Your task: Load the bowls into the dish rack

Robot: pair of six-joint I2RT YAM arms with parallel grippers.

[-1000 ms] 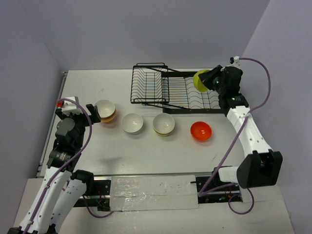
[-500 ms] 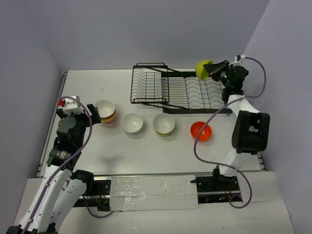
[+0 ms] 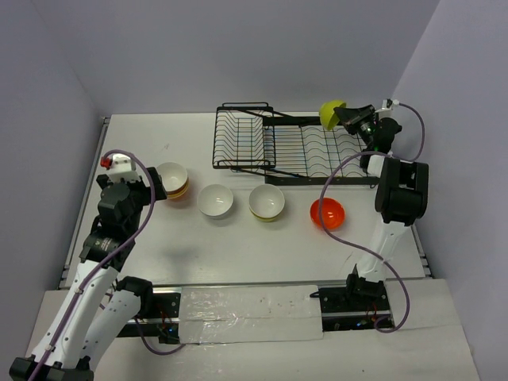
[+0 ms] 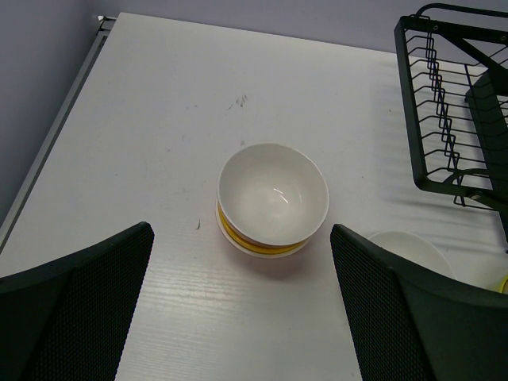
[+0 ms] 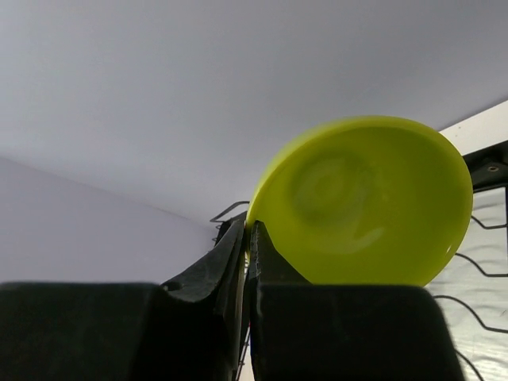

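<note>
I will next move my right gripper down, set the lime-green bowl on edge into the wires (image 3: 342, 135) beside the rack's far bar and release it. The bowl hangs above the rack (image 3: 302, 151).
My right gripper (image 3: 347, 119) is shut on the rim of a lime-green bowl (image 3: 332, 113), held on edge in the air above the far right end of the black wire dish rack (image 3: 302, 151). In the right wrist view the lime-green bowl (image 5: 365, 198) fills the space beside the pinched jaws of my right gripper (image 5: 249, 230). More bowls stand in a row on the table: a white one stacked on a yellow-orange one (image 3: 171, 180), a white one (image 3: 216, 201), a white one stacked on a lime-green one (image 3: 267, 202) and an orange-red one (image 3: 327, 213). My left gripper (image 3: 151, 184) is open just short of the stacked bowl (image 4: 273, 197).
The rack's taller basket section (image 3: 244, 135) stands at its left end, and its corner (image 4: 444, 119) shows in the left wrist view. Walls close the table at the back and on both sides. The right arm's forearm (image 3: 399, 190) stands by the rack's right end.
The right arm has folded up and carried the lime-green bowl lower, towards the rack's far right corner. The left gripper has shifted slightly and is still open near the stacked bowl.
</note>
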